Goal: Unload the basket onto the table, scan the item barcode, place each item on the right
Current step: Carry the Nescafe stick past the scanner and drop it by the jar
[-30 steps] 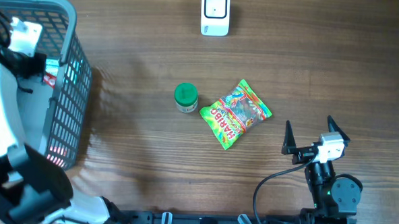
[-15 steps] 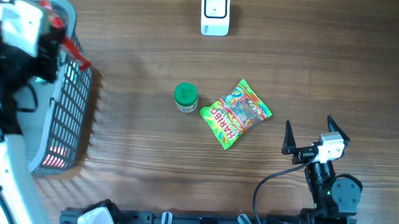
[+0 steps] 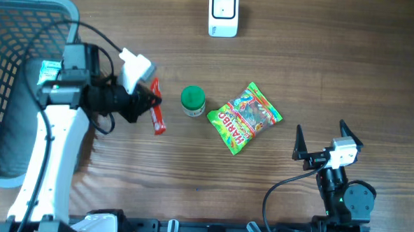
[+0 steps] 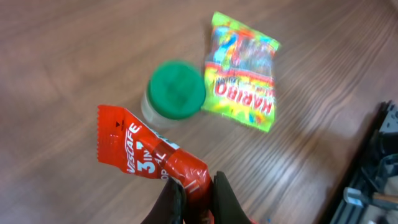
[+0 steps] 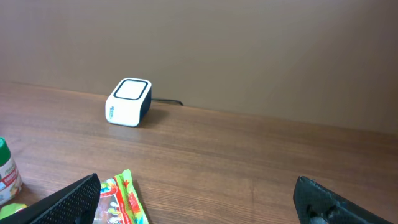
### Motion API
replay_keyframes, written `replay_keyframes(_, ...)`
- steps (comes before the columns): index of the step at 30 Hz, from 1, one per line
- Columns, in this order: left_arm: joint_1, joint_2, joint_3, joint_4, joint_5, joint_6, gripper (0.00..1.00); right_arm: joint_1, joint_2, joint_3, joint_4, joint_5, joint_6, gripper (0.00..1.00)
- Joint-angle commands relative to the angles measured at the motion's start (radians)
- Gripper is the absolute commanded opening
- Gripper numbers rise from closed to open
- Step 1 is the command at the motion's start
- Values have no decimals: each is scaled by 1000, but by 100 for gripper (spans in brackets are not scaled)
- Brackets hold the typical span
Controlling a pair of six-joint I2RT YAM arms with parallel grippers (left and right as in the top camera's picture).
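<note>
My left gripper lowers toward the jar's near side and releases next, since the red coffee sachet point(image 3: 157, 118) still hangs above bare table beside the green-lidded jar point(image 3: 192, 100).
My left gripper point(image 3: 151, 103) point(image 4: 198, 194) is shut on a red coffee sachet point(image 3: 157, 118) point(image 4: 149, 155), which hangs above the table just left of the green-lidded jar point(image 3: 192, 100) point(image 4: 174, 92). A Haribo candy bag point(image 3: 245, 117) point(image 4: 242, 78) point(image 5: 121, 202) lies to the right of the jar. The white barcode scanner point(image 3: 223, 13) point(image 5: 129, 101) stands at the far edge of the table. My right gripper point(image 3: 327, 142) point(image 5: 199, 202) rests open near the front right, nothing between its fingers.
A grey mesh basket point(image 3: 19, 87) stands at the left edge of the table, with a small packet point(image 3: 49, 68) inside near my left arm. A cable runs from the scanner along the back.
My left arm has swung out of the basket to the right, carrying the red sachet to beside the jar. The right arm has stayed still.
</note>
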Motion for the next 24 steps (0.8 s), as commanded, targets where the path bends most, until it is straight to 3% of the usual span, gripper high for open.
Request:
replay_keyframes(1,-5,17,-136,138,-133,-222,4,5,-5,-2,3,7,14,100)
replay_keyframes(3,-8,19,-205,245,-160,-355,4,5,-5,-2,3,7,14,100)
replay_keyframes(5,-39,19,-242,304,-196,-415,4,5,-5,-2,3,7,14,100)
replay_keyframes(11,-272,26,-290,362,-507,-477,6,5,-5,-2,3,7,14,100)
replay_keyframes(12,-293,34,-290,364,-558,-510,16,5,-6,-2,3,7,14,100)
replay_keyframes(13,-310,44,-290,367,-598,-534,36,5,-6,-2,3,7,14,100)
replay_keyframes(14,-323,54,-290,372,-613,-534,90,5,-5,-2,3,7,14,100)
replay_keyframes(15,-328,56,-290,386,-617,-534,100,5,-6,-2,3,7,14,100)
replay_keyframes(18,-329,47,-285,451,-616,-534,100,5,-5,-2,3,7,14,100)
replay_keyframes(24,-330,-142,-146,361,-611,-560,100,5,-5,-2,3,7,14,100)
